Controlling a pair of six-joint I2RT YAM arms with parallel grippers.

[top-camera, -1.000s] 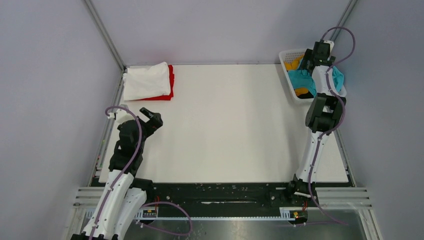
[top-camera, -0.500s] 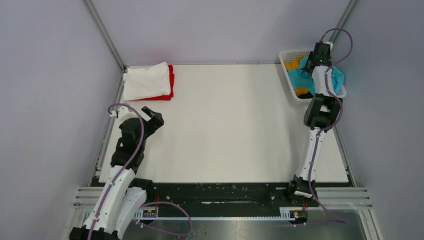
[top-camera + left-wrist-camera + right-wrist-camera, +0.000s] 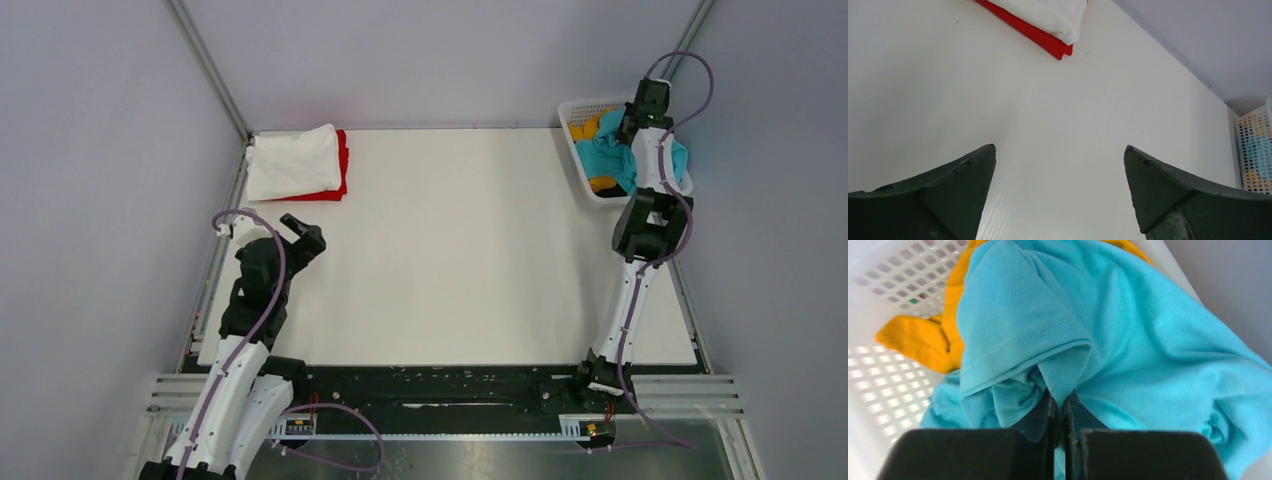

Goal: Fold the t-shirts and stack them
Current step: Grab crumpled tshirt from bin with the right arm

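Note:
Next, my right gripper lifts the turquoise t-shirt from the basket (image 3: pixel 579 158) and swings left in the top view. Then it lowers and releases it on the bare white table between the arms.
A turquoise t-shirt (image 3: pixel 1128 330) lies crumpled in the white lattice basket (image 3: pixel 579 158) at the table's far right, over a mustard-yellow t-shirt (image 3: pixel 923 342). My right gripper (image 3: pixel 1060 397) is shut on a fold of the turquoise t-shirt; from above the right gripper (image 3: pixel 632 118) sits over the basket. A folded white t-shirt (image 3: pixel 293 160) rests on a folded red t-shirt (image 3: pixel 341 165) at the far left corner. My left gripper (image 3: pixel 1060 155) hangs open above bare table at the left, nothing between its fingers; seen from above, the left gripper (image 3: pixel 303 232) is near the left edge.
The basket's lattice wall (image 3: pixel 1255 150) shows at the right edge of the left wrist view. The white table (image 3: pixel 460 250) spreads between the two arms. Metal frame posts (image 3: pixel 205 65) rise at the back corners.
My right gripper has closed on the turquoise t-shirt in the basket and shifted slightly further back. The left arm has barely moved.

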